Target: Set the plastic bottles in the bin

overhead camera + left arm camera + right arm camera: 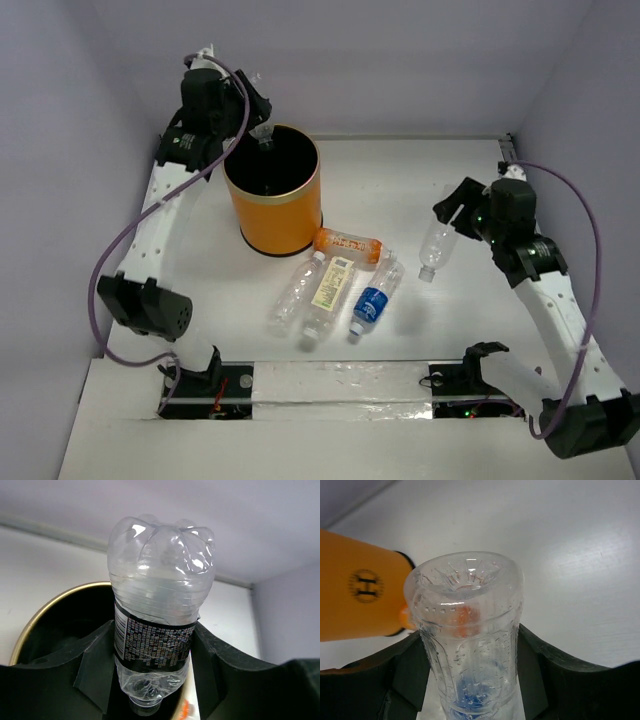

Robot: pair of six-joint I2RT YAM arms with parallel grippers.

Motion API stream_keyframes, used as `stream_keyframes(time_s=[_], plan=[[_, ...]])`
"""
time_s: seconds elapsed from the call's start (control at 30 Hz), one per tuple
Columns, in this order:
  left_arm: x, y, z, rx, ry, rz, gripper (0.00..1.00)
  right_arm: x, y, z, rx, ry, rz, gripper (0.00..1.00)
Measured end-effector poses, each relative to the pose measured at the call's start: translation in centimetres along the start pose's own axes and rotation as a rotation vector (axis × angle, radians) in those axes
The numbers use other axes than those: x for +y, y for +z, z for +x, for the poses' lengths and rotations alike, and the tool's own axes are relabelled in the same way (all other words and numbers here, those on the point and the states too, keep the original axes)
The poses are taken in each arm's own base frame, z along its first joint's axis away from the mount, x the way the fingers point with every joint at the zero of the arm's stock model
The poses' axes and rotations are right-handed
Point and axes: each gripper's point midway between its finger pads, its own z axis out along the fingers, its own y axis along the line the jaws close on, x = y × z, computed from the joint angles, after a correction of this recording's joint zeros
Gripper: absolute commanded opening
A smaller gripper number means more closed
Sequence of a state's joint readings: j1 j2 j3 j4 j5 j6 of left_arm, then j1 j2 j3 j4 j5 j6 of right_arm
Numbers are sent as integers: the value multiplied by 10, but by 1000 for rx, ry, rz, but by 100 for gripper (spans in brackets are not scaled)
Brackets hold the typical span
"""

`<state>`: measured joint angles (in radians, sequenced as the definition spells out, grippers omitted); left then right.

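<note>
My right gripper lifts to the left in the top view over the bin's raised rim next and releases the unlabelled bottle, since the bin's opening [281, 165] lies that way.
My left gripper [258, 122] is shut on a clear bottle with a dark label [155, 630], held neck-down over the open mouth of the orange bin [272, 205]; the bin's gold rim [55, 600] shows below it. My right gripper [452, 218] is shut on a clear unlabelled bottle [436, 243], seen end-on in the right wrist view [470, 630], held above the table right of the bin. On the table lie an orange bottle [348, 243], a plain clear bottle [296, 295], a pale-yellow-labelled bottle [328, 298] and a blue-labelled bottle [374, 298].
White walls enclose the table on the left, back and right. A white ledge [330, 380] runs along the near edge by the arm bases. The lying bottles cluster just in front of the bin.
</note>
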<state>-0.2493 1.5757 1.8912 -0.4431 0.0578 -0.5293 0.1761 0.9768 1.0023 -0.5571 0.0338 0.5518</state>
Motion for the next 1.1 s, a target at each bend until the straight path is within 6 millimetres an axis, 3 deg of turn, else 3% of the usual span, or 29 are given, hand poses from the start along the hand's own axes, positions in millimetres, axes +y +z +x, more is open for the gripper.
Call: stream_keyframes(time_s=[0.07, 0.17, 0.23, 0.27, 0.37, 0.53, 0.67, 0.7, 0.8, 0.9, 1.1], plan=[[22, 25, 23, 42, 9, -61, 35, 20, -22, -19, -54, 10, -80, 63], [46, 46, 49, 93, 25, -125, 52, 50, -48, -44, -106, 25, -195, 63], [51, 50, 54, 100, 32, -137, 61, 68, -58, -57, -126, 33, -258, 63], [52, 50, 54, 97, 35, -136, 70, 78, -60, -62, -127, 35, -286, 63], [48, 43, 48, 63, 38, -115, 80, 114, -65, -75, -126, 30, -377, 64], [29, 5, 30, 6, 31, -45, 79, 193, -47, -88, -89, -8, -521, 64], [7, -42, 20, -53, 31, 46, 64, 250, -23, -91, -66, -24, -601, 64], [5, -57, 26, -52, 32, 62, 53, 263, -16, -90, -62, -27, -617, 64], [9, -99, 56, -28, 28, 110, 40, 301, -2, -95, -76, -26, -667, 64], [19, -130, 102, 41, 7, 144, 37, 331, 11, -99, -93, -10, -698, 67], [56, -158, 210, 265, -83, 131, 40, 371, 53, -105, -124, 41, -714, 69]])
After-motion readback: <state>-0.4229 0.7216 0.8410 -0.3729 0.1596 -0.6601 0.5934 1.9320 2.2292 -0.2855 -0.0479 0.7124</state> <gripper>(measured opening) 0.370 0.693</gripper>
